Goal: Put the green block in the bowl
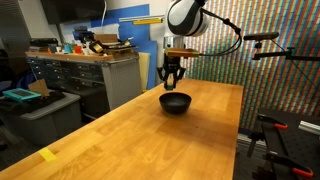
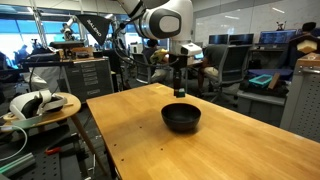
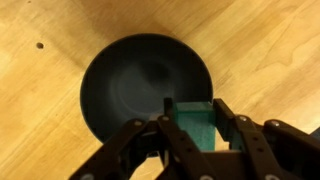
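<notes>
The empty bowl is below my gripper, so I should next move my gripper down toward the inside of the black bowl [image 3: 150,88] and let go of the green block [image 3: 197,125] there.
The black bowl [image 1: 176,102] sits on the wooden table and shows in both exterior views [image 2: 181,118]. My gripper [image 1: 173,84] hangs just above the bowl's far rim [image 2: 180,90]. In the wrist view the gripper [image 3: 195,122] is shut on the green block [image 3: 197,125], which sits between the two fingers. The bowl [image 3: 135,85] lies below, empty, with the block over its near rim. In the exterior views the block shows as a small green piece at the fingertips.
The wooden table [image 1: 150,140] has a yellow tape strip [image 1: 47,154] near one corner. A cabinet with clutter [image 1: 85,60] stands beside the table. A stool with headsets [image 2: 38,105] and office chairs [image 2: 255,85] surround it.
</notes>
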Tool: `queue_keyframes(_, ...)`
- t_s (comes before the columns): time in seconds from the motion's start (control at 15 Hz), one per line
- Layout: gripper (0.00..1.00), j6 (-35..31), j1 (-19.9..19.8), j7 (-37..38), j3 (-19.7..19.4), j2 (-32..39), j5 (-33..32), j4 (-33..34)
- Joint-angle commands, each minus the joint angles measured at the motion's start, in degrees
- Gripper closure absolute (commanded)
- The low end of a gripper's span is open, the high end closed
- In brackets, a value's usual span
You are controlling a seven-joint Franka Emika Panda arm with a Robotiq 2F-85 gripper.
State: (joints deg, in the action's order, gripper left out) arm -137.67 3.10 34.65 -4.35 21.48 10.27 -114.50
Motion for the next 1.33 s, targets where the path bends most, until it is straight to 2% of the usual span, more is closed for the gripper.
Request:
queue_keyframes(0.0,0.82,-6.05,0.0,0.76,-0.14,0.8,0.6,-0.26)
queue_keyframes(0.33,0.82,-12.73,0.51,3.36,-1.09,4.03,0.6,0.17)
queue_keyframes(0.8,0.82,-11.52,0.12,5.77,-0.39,7.94,2.43,0.37)
queue_keyframes(0.87,0.74,-11.17,-0.09,5.89,-0.21,8.37,2.83,0.58)
queue_keyframes(0.93,0.53,-11.01,-0.1,6.13,-0.24,8.69,3.04,0.71)
queue_keyframes(1.07,0.25,-10.84,-0.26,6.3,-0.1,9.2,3.77,0.87)
queue_keyframes(1.27,0.02,-11.12,-0.37,6.45,-0.03,9.22,4.65,0.62)
